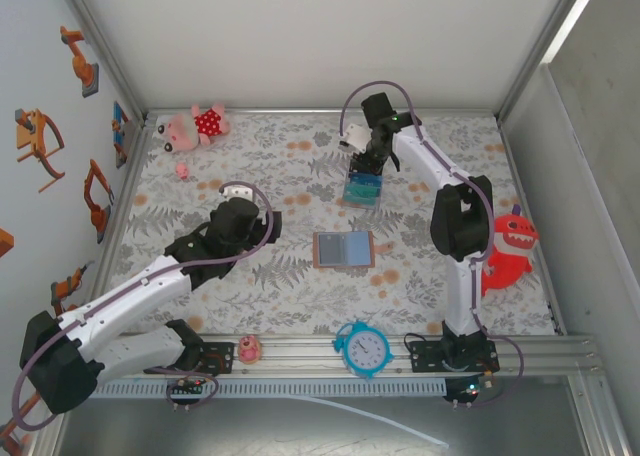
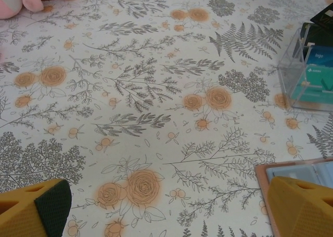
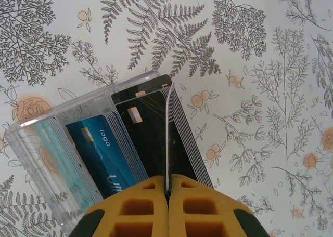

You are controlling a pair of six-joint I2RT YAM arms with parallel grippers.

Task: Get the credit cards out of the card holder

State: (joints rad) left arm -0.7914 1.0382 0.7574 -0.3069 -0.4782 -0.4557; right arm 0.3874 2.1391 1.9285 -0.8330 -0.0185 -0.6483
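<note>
The black cards in the clear box are below my right gripper's closed fingers, so my right gripper should move down toward those cards next and release the credit card (image 3: 167, 138) there.
The tan card holder (image 1: 343, 248) lies open and flat at the table's middle, blue-grey pockets up; its corner shows in the left wrist view (image 2: 291, 170). Left of it, my left gripper (image 1: 266, 223) hovers over bare cloth, and its yellow fingers (image 2: 36, 211) stand wide open with nothing between them (image 2: 166, 216). At the back, my right gripper (image 1: 363, 164) is shut on a credit card (image 3: 167, 138), seen edge-on. The card hangs over a clear plastic box (image 3: 62, 122) of several blue and black cards.
The clear box (image 1: 363, 188) sits behind the card holder and shows in the left wrist view (image 2: 307, 65). A pink plush (image 1: 195, 126) lies at the back left, a red monster toy (image 1: 508, 251) at the right, a blue clock (image 1: 363, 348) on the front rail.
</note>
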